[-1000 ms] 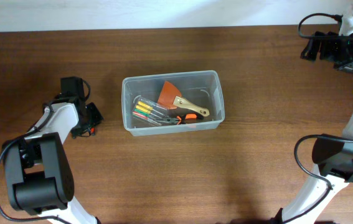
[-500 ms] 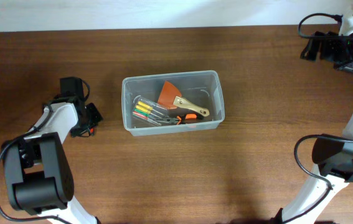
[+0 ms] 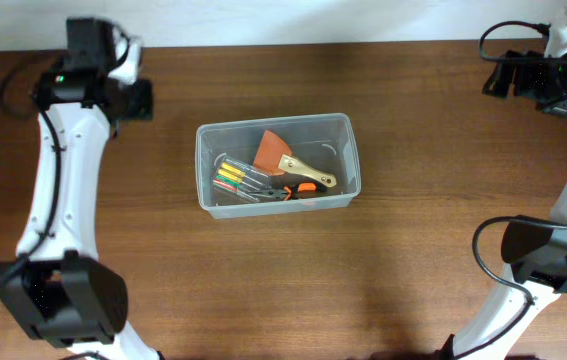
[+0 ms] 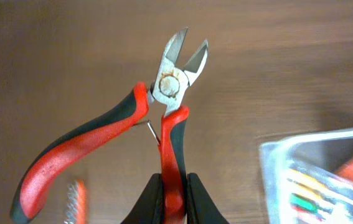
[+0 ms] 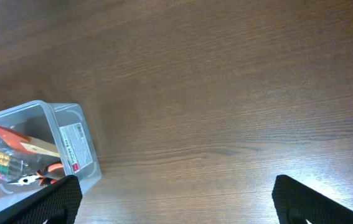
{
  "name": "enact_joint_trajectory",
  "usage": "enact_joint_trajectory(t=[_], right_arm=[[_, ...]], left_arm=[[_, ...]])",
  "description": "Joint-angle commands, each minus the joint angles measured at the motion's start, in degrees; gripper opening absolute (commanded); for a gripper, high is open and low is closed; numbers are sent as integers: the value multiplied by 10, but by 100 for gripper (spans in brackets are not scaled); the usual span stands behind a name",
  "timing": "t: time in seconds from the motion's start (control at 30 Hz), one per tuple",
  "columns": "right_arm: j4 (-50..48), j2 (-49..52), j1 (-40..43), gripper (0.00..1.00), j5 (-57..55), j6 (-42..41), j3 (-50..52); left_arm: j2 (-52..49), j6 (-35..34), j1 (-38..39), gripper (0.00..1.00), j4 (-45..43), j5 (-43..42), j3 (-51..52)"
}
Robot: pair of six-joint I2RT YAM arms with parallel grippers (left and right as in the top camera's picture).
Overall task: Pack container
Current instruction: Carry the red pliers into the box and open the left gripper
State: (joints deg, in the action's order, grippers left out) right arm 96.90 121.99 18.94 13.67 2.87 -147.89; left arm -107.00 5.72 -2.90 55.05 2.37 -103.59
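Observation:
The left gripper carries the cutters across next, lowers beside the scraper [image 3: 273, 150] and releases, since the tool container lies below it and to its right in the overhead view.
The clear plastic container [image 3: 207, 135] stands mid-table and holds an orange scraper [image 3: 273, 150], coloured screwdrivers [image 3: 231, 180] and orange-handled pliers [image 3: 298, 188]. My left gripper [image 4: 173, 194] is shut on one handle of red-and-black side cutters [image 4: 164, 106], held in the air to the left of the container, whose corner [image 4: 325, 155] shows in the left wrist view. In the overhead view the left gripper [image 3: 135, 100] is at the far left. My right gripper [image 5: 176, 205] is open and empty, high at the far right [image 3: 523, 78]; the container [image 5: 70, 143] lies to its lower left.
A small blurred orange object with a metal spring [image 4: 73, 202] lies on the table below the cutters. The wooden table [image 3: 413, 260] runs to a white wall at the back edge.
My left arm has swung from low on the table at mid-left up to the far left corner, lifting the side cutters off the table. The right arm has not moved.

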Motion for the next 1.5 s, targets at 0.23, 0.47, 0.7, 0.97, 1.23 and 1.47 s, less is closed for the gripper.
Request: enact_joint_trajectory(t=[0.23, 0.47, 0.7, 0.97, 1.23, 1.47], right_arm=[[0, 3, -1, 98, 9, -4, 4], [0, 3, -1, 98, 9, -4, 4], [0, 3, -1, 98, 9, -4, 4], [0, 3, -1, 98, 9, -4, 4], [0, 3, -1, 98, 9, -4, 4], [0, 3, -1, 98, 9, -4, 4]], left_arm=[[10, 402, 205, 2, 111, -127, -36], [-44, 455, 262, 2, 99, -125, 29], [-120, 405, 265, 2, 65, -125, 35], [-125, 283, 265, 74, 87, -16, 6], [-77, 218, 223, 82, 256, 23, -149], [-32, 181, 74, 86, 277, 21, -161]])
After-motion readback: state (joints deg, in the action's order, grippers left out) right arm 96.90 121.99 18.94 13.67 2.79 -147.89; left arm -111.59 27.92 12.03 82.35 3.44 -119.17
